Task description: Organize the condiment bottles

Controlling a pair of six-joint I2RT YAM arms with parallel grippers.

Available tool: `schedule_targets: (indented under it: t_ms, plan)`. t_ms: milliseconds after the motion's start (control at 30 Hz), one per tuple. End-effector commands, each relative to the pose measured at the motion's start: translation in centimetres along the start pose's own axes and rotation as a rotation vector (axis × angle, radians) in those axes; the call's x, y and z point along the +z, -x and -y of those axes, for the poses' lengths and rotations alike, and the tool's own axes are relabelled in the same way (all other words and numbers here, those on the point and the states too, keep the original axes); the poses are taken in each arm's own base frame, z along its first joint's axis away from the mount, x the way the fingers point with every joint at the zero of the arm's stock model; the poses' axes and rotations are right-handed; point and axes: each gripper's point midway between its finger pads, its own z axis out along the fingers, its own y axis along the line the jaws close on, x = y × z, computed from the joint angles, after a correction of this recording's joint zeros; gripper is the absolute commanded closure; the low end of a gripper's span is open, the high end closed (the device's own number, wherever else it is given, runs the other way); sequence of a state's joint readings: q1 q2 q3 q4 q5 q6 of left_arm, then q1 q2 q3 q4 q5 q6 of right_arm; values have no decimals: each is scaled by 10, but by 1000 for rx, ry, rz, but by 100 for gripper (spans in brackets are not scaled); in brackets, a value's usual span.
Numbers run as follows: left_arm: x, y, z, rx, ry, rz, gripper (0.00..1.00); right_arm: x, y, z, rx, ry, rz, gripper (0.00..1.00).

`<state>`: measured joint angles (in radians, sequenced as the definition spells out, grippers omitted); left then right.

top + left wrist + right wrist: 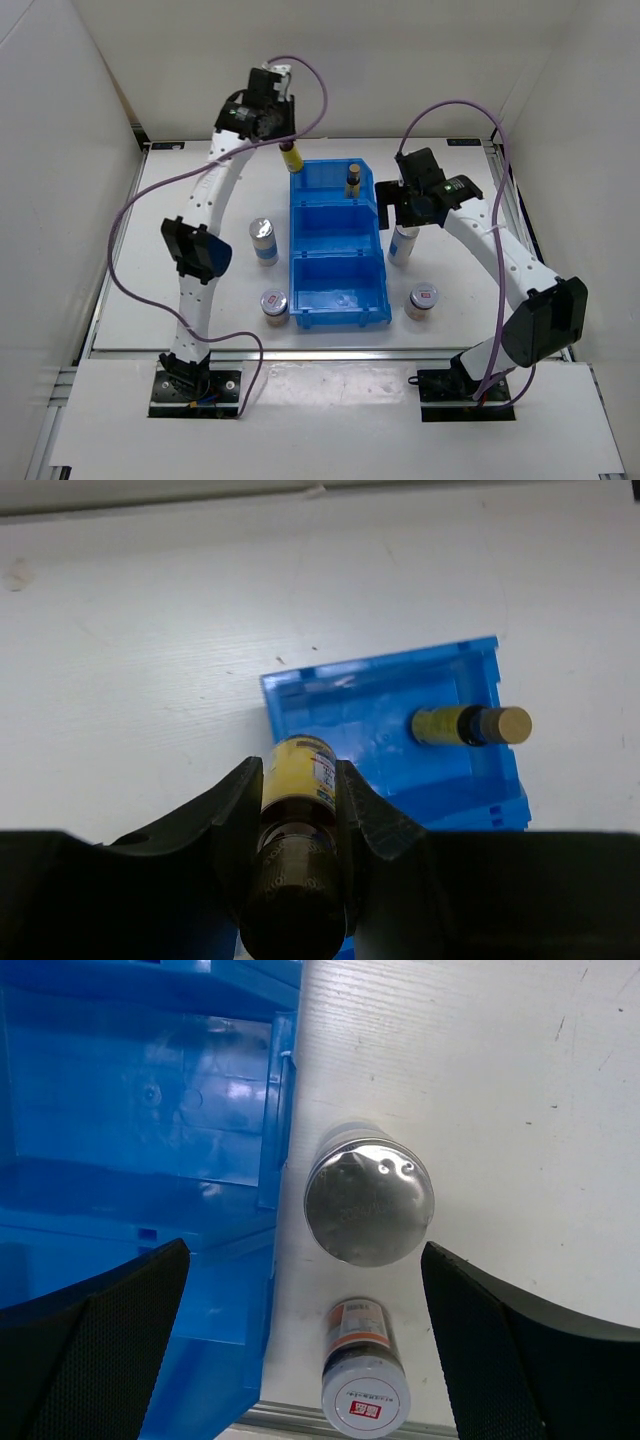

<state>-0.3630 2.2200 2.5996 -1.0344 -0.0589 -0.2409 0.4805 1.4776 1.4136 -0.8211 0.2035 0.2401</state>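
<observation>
The section's bottom is bare beside the standing bottle, so the left gripper should next carry the brown yellow-labelled bottle over the bin's far section, then lower it and let go.
My left gripper is shut on a brown yellow-labelled bottle, held just past the far left corner of the blue bin. In the left wrist view that bottle sits clamped between my fingers. A second brown bottle stands in the bin's far compartment, also seen from the left wrist as a tan-capped bottle. My right gripper hangs open above a white silver-topped shaker beside the bin's right wall. The shaker's top lies between the spread pads.
Left of the bin stand another shaker and a short jar. A second jar stands right of the bin, near the front edge, and shows below the shaker from the right wrist. The bin's middle and near compartments hold nothing.
</observation>
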Motion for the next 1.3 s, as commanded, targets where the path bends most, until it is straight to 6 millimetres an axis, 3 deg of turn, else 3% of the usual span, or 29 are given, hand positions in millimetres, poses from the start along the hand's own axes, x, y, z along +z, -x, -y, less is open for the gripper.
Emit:
schedule_targets:
  t_ms: [0,200,600,900,1000,1033,1100,1133,1233,1267]
  plan:
    - [-2,0,42,76,-91,22,89,-11,3,4,21,-3,33,0]
    - [15,-13,60,117,-116,7,89,-11,-5,9,27,-12,20,0]
    - [78,-67,53,186,-77,-114,89,-9,-9,9,26,-14,11,0]
    - [112,-98,48,201,-66,-170,86,-8,-7,18,50,-43,16,0]
    - [113,-101,45,203,-53,-177,72,-8,-8,24,57,-62,10,0]
    - [113,-101,45,203,-53,-177,57,-6,-11,24,65,-66,-7,0]
    - [114,-105,44,213,-52,-187,45,-2,-13,25,72,-78,-16,0]
    - [114,-105,46,212,-61,-189,33,-4,-12,25,84,-79,-17,0]
    - [107,-102,51,217,-70,-181,15,-2,-15,27,90,-92,-32,0]
    - [109,-106,50,218,-67,-193,0,2,-16,29,105,-100,-42,0]
